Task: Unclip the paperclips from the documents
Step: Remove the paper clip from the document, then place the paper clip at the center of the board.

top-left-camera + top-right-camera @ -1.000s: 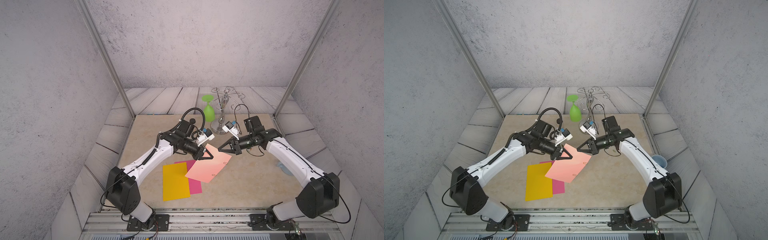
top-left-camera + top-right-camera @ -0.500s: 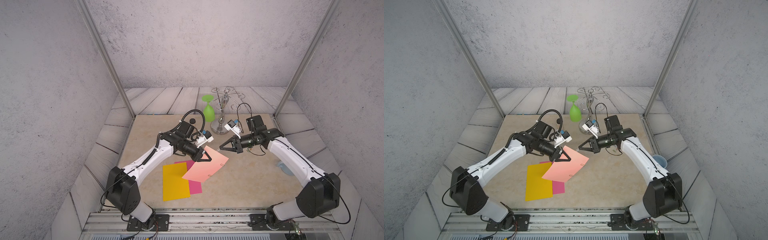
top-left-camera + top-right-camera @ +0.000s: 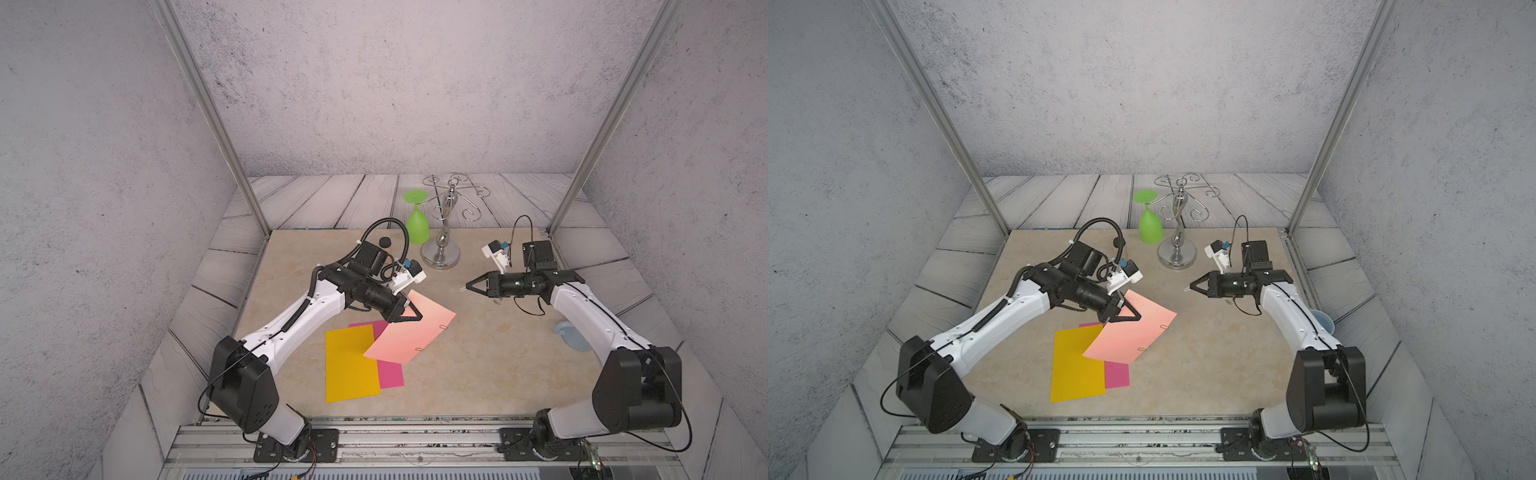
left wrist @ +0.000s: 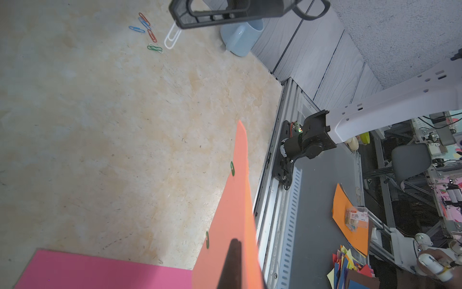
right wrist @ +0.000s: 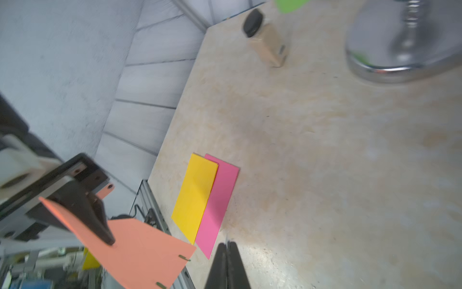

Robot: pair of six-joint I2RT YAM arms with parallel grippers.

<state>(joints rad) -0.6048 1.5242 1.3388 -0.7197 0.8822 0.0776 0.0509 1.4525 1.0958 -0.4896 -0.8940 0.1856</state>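
Note:
My right gripper will next tip, go down to the tabletop beside the loose paperclips and release the white paperclip (image 4: 172,37), as that spot is clear of the documents.
My left gripper (image 3: 419,318) is shut on the far corner of the salmon pink document (image 3: 411,336) and holds it tilted above the table. Two green paperclips (image 4: 232,168) (image 4: 207,239) sit on that sheet's edge. To its right, my right gripper (image 3: 467,287) hangs clear of the sheet, shut on a white paperclip (image 4: 172,37) that sticks out of its tip. The golden yellow document (image 3: 351,365) lies flat on the table, overlapping the magenta document (image 3: 390,374). Several loose paperclips (image 4: 147,27) lie on the table below the right gripper.
A chrome wire stand (image 3: 441,249) stands at the back with a green glass (image 3: 417,226) hanging from it. A pale blue cup (image 4: 241,37) lies at the table's right edge. A small black-capped bottle (image 5: 265,40) lies behind the left arm.
My right gripper has pulled away to the right from the salmon sheet's edge, carrying the white paperclip. The left gripper still holds the sheet, which has swung slightly left.

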